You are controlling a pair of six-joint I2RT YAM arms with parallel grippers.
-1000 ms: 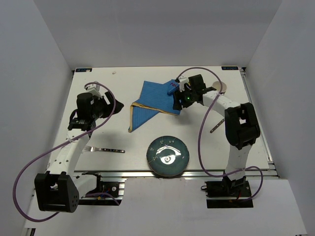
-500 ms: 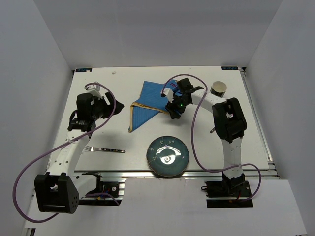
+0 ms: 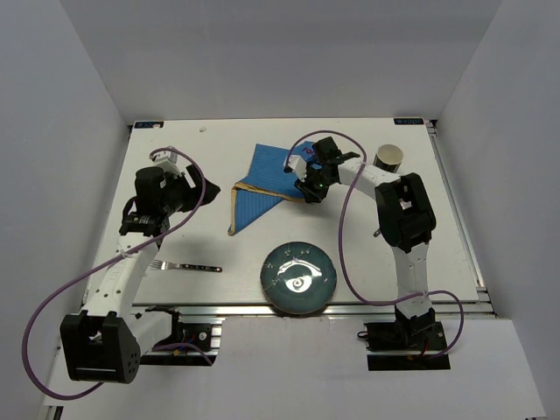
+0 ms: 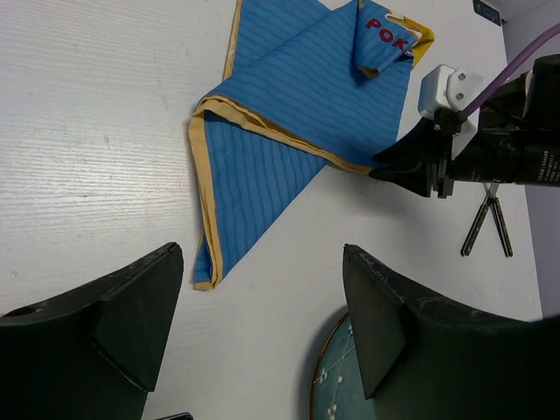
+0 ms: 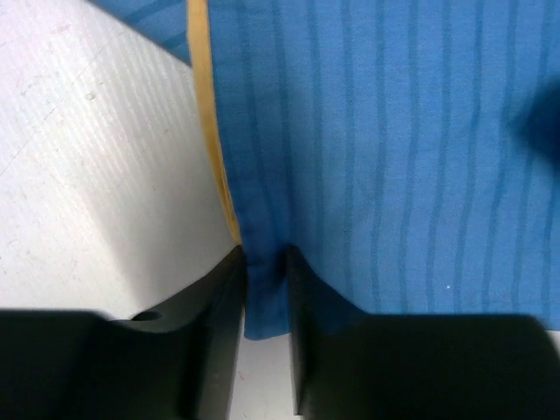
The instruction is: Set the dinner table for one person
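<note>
The placemat is doubled over, so I will move my left gripper down, outward and to the right in the top view, onto the placemat's yellow edge beyond the fold (image 3: 251, 166) (image 4: 232, 44).
The white dinner table (image 3: 175, 149) holds a crumpled, folded blue placemat (image 3: 271, 171) with a yellow border at the back middle. My right gripper (image 3: 308, 192) is shut on the placemat's near right edge. In the right wrist view the blue cloth (image 5: 394, 131) is pinched between the gripper (image 5: 265, 289) fingers. My left gripper (image 3: 206, 185) is open and empty, held above the table left of the placemat (image 4: 297, 96). Its wrist view shows the gripper (image 4: 261, 258) wide apart. A teal plate (image 3: 299, 278) sits at the front middle. A fork (image 3: 184, 265) lies at the front left.
A paper cup (image 3: 389, 157) stands at the back right. A thin metal utensil (image 3: 381, 229) lies right of the plate and also shows in the left wrist view (image 4: 488, 223). A metal rail (image 3: 236, 306) runs along the front edge.
My right gripper has moved down onto the placemat's right edge. The left arm has hardly moved.
</note>
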